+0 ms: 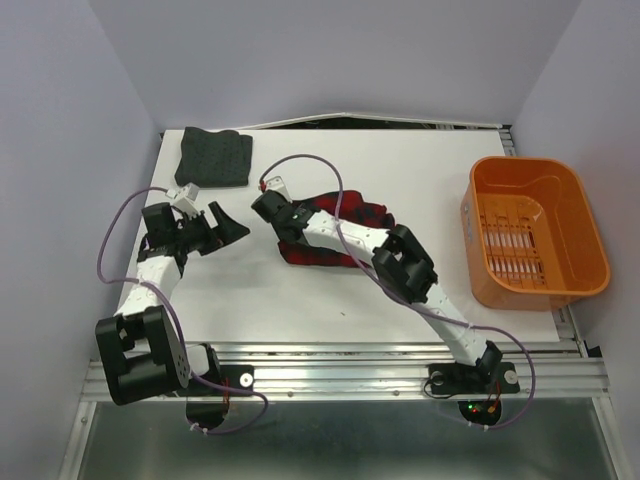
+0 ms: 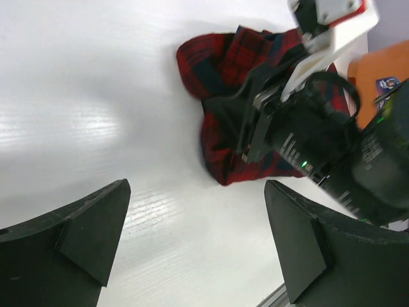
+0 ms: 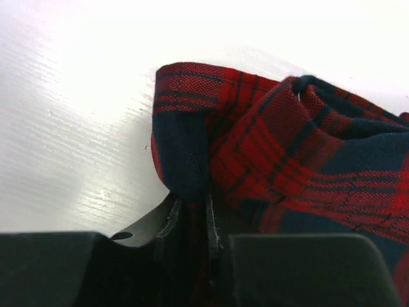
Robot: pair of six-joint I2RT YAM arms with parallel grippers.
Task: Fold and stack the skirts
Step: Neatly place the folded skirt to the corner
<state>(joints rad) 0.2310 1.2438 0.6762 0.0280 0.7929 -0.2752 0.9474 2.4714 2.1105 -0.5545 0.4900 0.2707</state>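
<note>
The plaid skirt's near corner (image 1: 289, 254) (image 2: 223, 173) is below my left gripper and to its right in the top view, so my left gripper will come down and shift onto it next.
The red-and-black plaid skirt (image 1: 358, 213) lies bunched in the middle of the white table (image 1: 300, 290). My right gripper (image 1: 275, 212) is at its left edge. In the right wrist view a fold of the plaid skirt (image 3: 287, 147) runs down between the fingers of the right gripper (image 3: 192, 214), which is shut on it. The dark grey dotted skirt (image 1: 215, 157) lies folded at the table's back left corner. My left gripper (image 1: 222, 225) hovers open to the left of the plaid skirt (image 2: 220, 57). Nothing is between the wide jaws of the left gripper (image 2: 197, 192).
An orange plastic basket (image 1: 482, 235) stands at the table's right edge, and its corner (image 2: 367, 70) shows in the left wrist view. The right arm's wrist (image 2: 319, 147) crosses over the plaid cloth. Purple cables loop off both arms.
</note>
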